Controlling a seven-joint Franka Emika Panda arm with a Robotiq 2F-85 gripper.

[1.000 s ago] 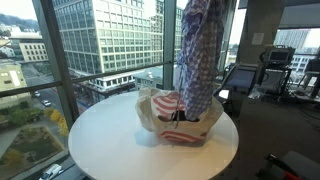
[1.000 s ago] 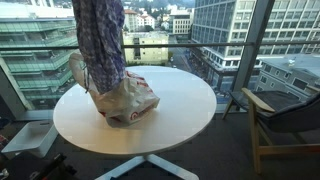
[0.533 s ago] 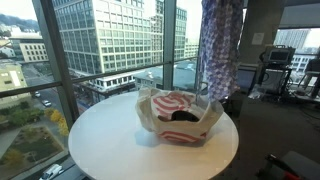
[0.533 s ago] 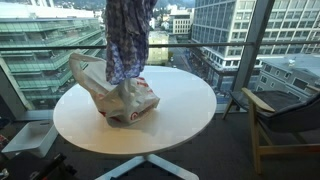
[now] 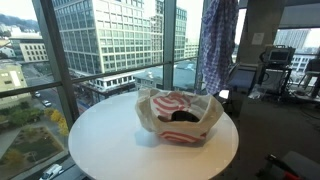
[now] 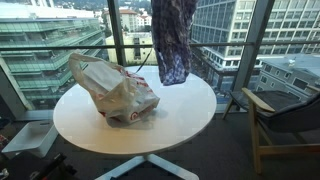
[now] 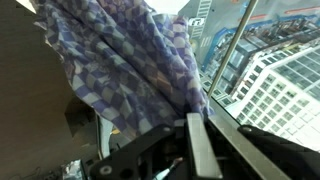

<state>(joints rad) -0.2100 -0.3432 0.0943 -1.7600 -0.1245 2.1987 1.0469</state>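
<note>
My gripper next moves almost straight down, releasing the cloth's top high above the table beside the bag, where the white surface is empty.
A blue and white checked cloth [image 5: 215, 45] hangs in the air, clear of the bag, over the far side of the round white table [image 5: 110, 140]. It also shows in the other exterior view [image 6: 172, 40] and covers part of the wrist view [image 7: 120, 60]. My gripper [image 7: 190, 125] is shut on the cloth's top; the gripper is above the picture's edge in both exterior views. A white plastic bag with red stripes [image 5: 178, 115] sits open on the table, with something dark inside, and shows in the other exterior view too [image 6: 115, 90].
Tall windows [image 5: 110, 40] with a railing stand just behind the table. A wooden armchair [image 6: 285, 115] is beside the table. Monitors and other equipment [image 5: 275, 70] stand at the back. The table's foot [image 6: 150, 165] spreads on the dark floor.
The cloth has been lifted out of the bag and carried sideways, away from it. The bag stays on the table, now open and uncovered.
</note>
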